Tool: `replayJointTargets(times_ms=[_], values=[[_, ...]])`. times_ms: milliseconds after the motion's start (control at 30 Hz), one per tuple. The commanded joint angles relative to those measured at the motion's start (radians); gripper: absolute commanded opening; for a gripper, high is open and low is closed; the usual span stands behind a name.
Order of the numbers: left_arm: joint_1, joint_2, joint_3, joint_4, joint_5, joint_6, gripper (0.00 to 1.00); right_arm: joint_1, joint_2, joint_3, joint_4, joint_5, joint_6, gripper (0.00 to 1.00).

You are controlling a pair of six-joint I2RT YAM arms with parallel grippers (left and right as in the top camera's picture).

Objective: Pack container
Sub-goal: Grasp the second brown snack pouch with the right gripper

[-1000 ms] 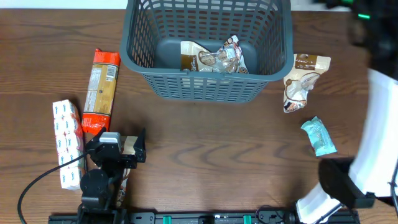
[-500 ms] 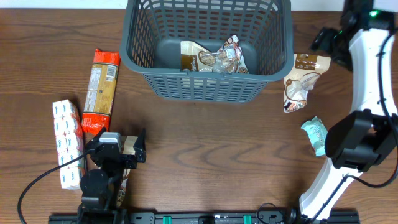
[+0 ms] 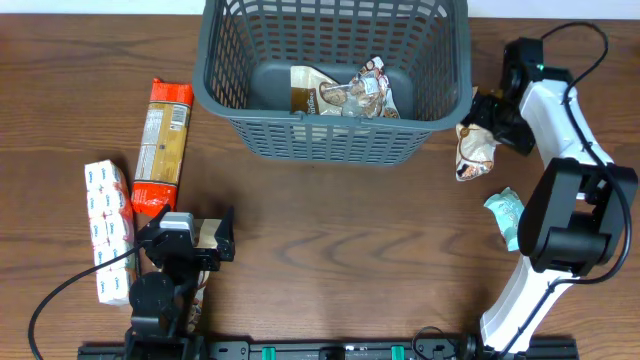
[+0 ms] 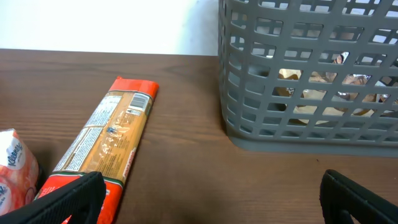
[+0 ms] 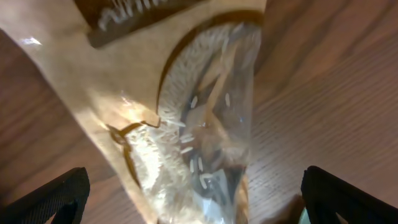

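Note:
I should bring my right gripper down onto the rice packet next, onto its clear rice-filled window (image 3: pixel 476 137) (image 5: pixel 194 186). The packet lies between the gripper's open fingers, so I should then close them across the packet's width.
The container (image 3: pixel 330 138), a large dark grey slatted basket, stands at the back centre and holds a few brown and white snack packets (image 3: pixel 345 92). It also shows in the left wrist view (image 4: pixel 311 81). A tan and brown rice packet (image 3: pixel 474 152) lies on the table just right of the basket. My right gripper (image 3: pixel 494 122) is over its upper end. In the right wrist view the packet (image 5: pixel 186 124) fills the frame, and the open fingers (image 5: pixel 199 199) stand either side of it without gripping. My left gripper (image 3: pixel 190 232) is open and empty at the front left (image 4: pixel 211 199).
A long orange pasta packet (image 3: pixel 162 145) lies left of the basket and shows in the left wrist view (image 4: pixel 109 140). A white tissue pack (image 3: pixel 108 230) lies at the far left. A teal packet (image 3: pixel 512 218) lies front right, near the right arm.
My right arm has swung in from the right edge and come down over the rice packet beside the basket. The left arm and all the packets have not moved.

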Motion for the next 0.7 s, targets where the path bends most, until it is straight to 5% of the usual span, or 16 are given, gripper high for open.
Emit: replayJointTargets(times_ms=[0,267,467,667], values=[[-0.002,0.001,-0.026,-0.011,-0.008,0.002,0.99,0.000,-0.027,-0.068,0.060,0.000,-0.034,0.96],[-0.002,0.001,-0.026,-0.011,-0.007,0.002,0.99,0.000,-0.027,-0.204,0.259,-0.018,-0.134,0.88],[-0.002,0.001,-0.026,-0.011,-0.007,0.002,0.98,0.000,-0.027,-0.220,0.306,-0.027,-0.166,0.03],[-0.002,0.001,-0.026,-0.011,-0.007,0.002,0.99,0.000,-0.035,-0.216,0.328,-0.027,-0.166,0.01]])
